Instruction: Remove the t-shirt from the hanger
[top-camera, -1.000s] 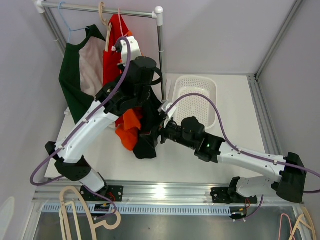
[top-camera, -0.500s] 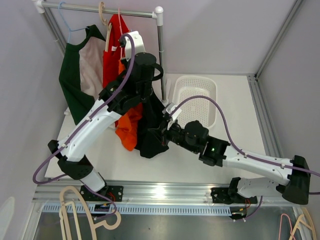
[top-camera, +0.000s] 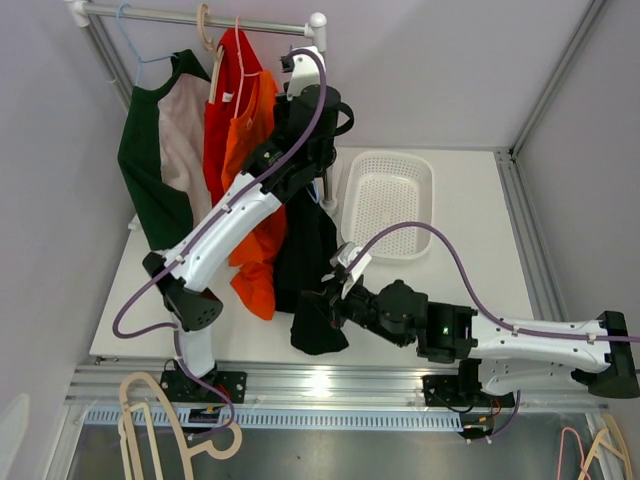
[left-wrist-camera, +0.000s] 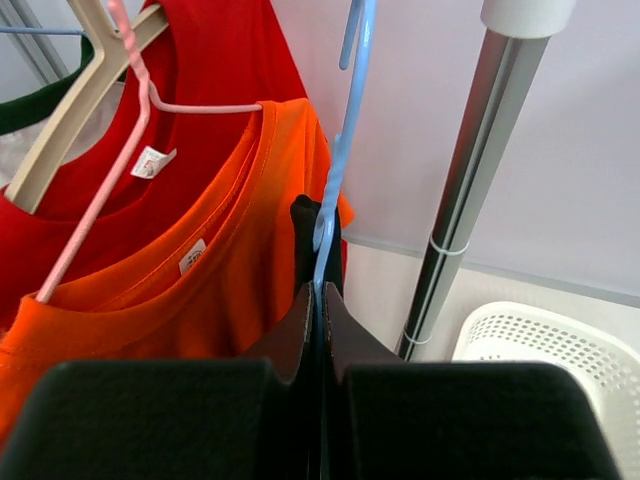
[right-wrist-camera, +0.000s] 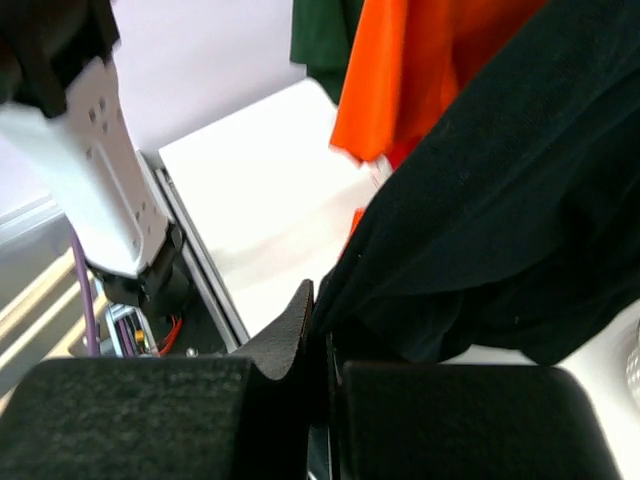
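The black t-shirt (top-camera: 312, 250) in my right gripper comes off the hanger next, up and outward, then goes down into the white basket (top-camera: 389, 204) for release, since the basket stands empty.
A black t-shirt (top-camera: 312, 250) hangs from a light blue hanger (left-wrist-camera: 340, 150), stretched down to the table's front. My left gripper (left-wrist-camera: 322, 292) is raised beside the rack's pole (top-camera: 320, 90) and is shut on the hanger's wire just below the hook. The shirt's collar (left-wrist-camera: 303, 228) shows right behind the wire. My right gripper (right-wrist-camera: 322, 305) is low near the front edge, shut on the shirt's lower hem (right-wrist-camera: 480, 240). From above, that gripper (top-camera: 335, 302) sits against the bunched hem (top-camera: 318, 328).
An orange t-shirt (top-camera: 255, 230) on a pink hanger (left-wrist-camera: 100, 200), a red one (top-camera: 222, 110) and a green-and-cream one (top-camera: 150, 170) hang on the rail at the left. A white basket (top-camera: 388, 200) stands to the right of the pole. Spare hangers lie in front of the table.
The left arm has moved the hanger right and back toward the rail. The right gripper went from open to shut on the hem and pulled it toward the front, so the shirt hangs stretched.
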